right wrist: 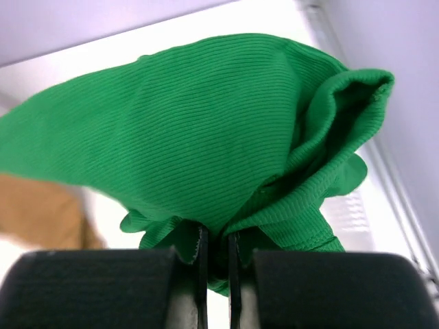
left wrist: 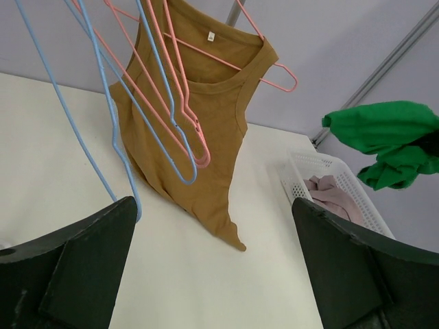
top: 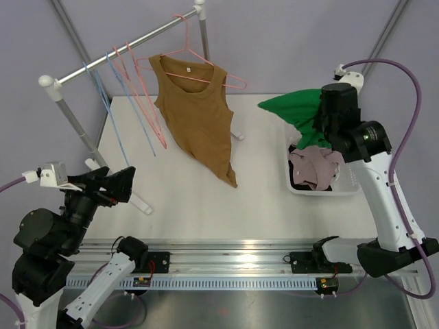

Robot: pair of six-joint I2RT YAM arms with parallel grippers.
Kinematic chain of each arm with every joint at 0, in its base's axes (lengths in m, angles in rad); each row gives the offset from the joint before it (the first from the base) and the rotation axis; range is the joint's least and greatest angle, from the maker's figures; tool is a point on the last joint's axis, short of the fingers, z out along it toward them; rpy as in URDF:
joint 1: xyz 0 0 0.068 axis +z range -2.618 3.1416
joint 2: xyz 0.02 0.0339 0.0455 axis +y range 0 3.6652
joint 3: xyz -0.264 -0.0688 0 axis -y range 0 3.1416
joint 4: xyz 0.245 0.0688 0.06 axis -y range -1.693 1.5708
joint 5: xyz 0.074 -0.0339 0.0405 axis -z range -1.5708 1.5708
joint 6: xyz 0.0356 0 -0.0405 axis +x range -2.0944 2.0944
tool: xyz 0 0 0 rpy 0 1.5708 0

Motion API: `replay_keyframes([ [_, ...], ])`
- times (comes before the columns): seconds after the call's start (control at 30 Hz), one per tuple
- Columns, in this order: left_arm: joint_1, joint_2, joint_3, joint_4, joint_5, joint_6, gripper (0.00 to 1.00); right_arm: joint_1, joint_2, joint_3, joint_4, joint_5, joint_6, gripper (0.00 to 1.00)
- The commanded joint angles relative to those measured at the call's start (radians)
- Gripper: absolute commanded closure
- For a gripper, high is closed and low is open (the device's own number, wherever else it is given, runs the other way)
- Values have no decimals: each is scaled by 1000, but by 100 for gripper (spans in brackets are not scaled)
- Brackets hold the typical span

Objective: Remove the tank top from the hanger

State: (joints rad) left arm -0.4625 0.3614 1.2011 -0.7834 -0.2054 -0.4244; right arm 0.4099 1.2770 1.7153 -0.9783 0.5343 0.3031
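The green garment in my right gripper still hangs above the basket's rim, so I must lower it inside, where the pinkish garment lies below, and release it.
A brown tank top (top: 199,120) hangs on a pink hanger (top: 188,42) from the rail, its hem tip reaching down to the table; it also shows in the left wrist view (left wrist: 206,123). My left gripper (top: 113,181) is open and empty, high above the table's left front, well short of the top; in the left wrist view its jaws (left wrist: 214,205) stand wide apart. My right gripper (right wrist: 214,240) is shut on a green garment (right wrist: 192,130), held above the basket (top: 346,188) at the right (top: 291,108).
Several empty pink and blue hangers (top: 137,103) hang left of the tank top on the white rail (top: 123,51). The white basket holds a pinkish garment (top: 312,168). The rack's feet (top: 140,202) rest on the table.
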Motion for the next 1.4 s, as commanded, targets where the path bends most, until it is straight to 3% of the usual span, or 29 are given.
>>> replay_keyframes([
  [0.0,-1,31,60,0,55,21,1,-168,51,-20,15,2,-24,100],
  [0.1,-1,62,104,9,95,22,1,-271,108,-118,90,-84,11,100],
  [0.33,-1,160,235,48,176,36,1,-382,261,-417,344,-324,100,100],
  [0.57,-1,396,425,13,241,12,1,-419,455,-494,431,-366,133,96],
  [0.6,-1,419,443,15,247,6,1,-434,469,-493,431,-372,133,92],
  [0.67,-1,488,508,15,232,1,1,-436,457,-488,406,-362,136,74],
  [0.77,-1,577,600,-2,163,-1,1,-436,324,-445,342,-341,139,32],
  [0.8,-1,596,617,-1,153,-2,1,-436,299,-394,287,-320,134,23],
  [0.83,-2,615,633,4,150,-4,1,-436,274,-361,255,-303,130,3],
  [0.97,-56,714,713,29,80,6,1,-436,149,-215,127,-228,94,0],
  [1.03,-122,787,753,26,-18,25,1,-436,98,-178,99,-223,85,1],
  [1.07,-202,816,776,23,-142,39,1,-436,38,-181,105,-233,74,1],
  [1.13,-286,920,866,0,-298,68,1,-436,-28,-221,145,-299,76,0],
  [1.37,-312,1164,1018,42,-491,79,1,-436,-264,-403,251,-738,132,1],
])
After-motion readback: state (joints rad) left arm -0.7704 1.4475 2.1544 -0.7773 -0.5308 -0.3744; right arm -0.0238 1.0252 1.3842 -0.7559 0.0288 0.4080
